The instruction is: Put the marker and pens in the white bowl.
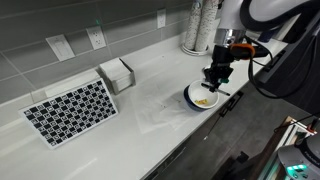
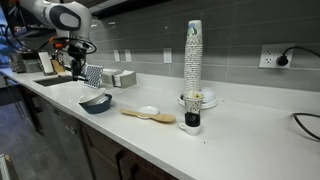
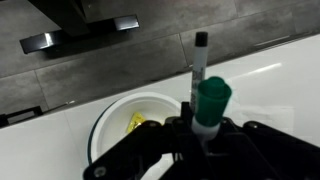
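Note:
The marker hangs beside the bowl's rim, so the robot's gripper next needs to lower and move toward the left in the wrist view, over the white bowl's middle (image 1: 202,97) (image 3: 141,143).
The white bowl (image 1: 203,97) with a dark blue outside stands near the counter's front edge and also shows in an exterior view (image 2: 96,101) and in the wrist view (image 3: 125,125). A tan-yellow packet (image 3: 136,122) lies inside it. My gripper (image 1: 215,78) hangs just above the bowl, also seen in an exterior view (image 2: 78,68). In the wrist view the gripper (image 3: 205,135) is shut on a marker (image 3: 205,95) with a green cap and white body, held upright beside the bowl's rim.
A black-and-white patterned mat (image 1: 70,110) and a napkin holder (image 1: 116,74) lie on the counter. A wooden spoon (image 2: 147,114), a stack of cups (image 2: 193,65) in a holder, and wall outlets (image 1: 97,37) are nearby. The counter edge runs close to the bowl.

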Motion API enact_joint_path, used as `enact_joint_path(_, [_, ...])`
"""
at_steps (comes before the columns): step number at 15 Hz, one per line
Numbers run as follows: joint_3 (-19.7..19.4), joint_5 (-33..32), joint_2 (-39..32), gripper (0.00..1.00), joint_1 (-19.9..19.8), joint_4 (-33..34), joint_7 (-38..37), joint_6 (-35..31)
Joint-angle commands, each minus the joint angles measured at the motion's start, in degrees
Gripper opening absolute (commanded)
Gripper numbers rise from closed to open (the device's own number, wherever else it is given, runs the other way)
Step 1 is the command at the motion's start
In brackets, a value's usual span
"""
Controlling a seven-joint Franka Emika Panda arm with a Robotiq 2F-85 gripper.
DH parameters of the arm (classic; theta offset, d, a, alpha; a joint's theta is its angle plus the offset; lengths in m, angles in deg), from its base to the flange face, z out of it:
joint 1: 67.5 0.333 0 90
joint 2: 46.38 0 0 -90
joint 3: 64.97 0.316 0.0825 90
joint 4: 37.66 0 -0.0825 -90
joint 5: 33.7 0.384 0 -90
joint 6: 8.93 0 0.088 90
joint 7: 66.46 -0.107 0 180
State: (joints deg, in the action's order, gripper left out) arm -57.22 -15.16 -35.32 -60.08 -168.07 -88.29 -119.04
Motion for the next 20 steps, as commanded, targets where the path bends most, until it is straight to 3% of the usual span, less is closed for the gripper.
enact_joint_path(1, [0.4,-0.8,-3.1,0.04,-0.7,0.1,-0.4,-2.2])
enact_joint_path(5, [0.1,-1.8,-8.6,0.04,-1.0,1.1,-1.3,-6.7])
enact_joint_path(7, [-0.3,-2.8,-10.9,0.04,-0.8,1.8,-0.7,-3.8])
enact_joint_path(15, [-0.8,-4.9,-13.5,0.04,-0.4,1.9,-3.3,-10.9])
enact_joint_path(16, [-0.8,-5.2,-13.7,0.29,-0.4,2.1,-3.4,-10.5])
enact_joint_path(17, [-0.8,-5.5,-13.8,0.40,-0.3,2.2,-3.5,-10.3])
enact_joint_path(20, [-0.9,-6.7,-14.1,0.59,-0.4,2.5,-3.5,-9.4])
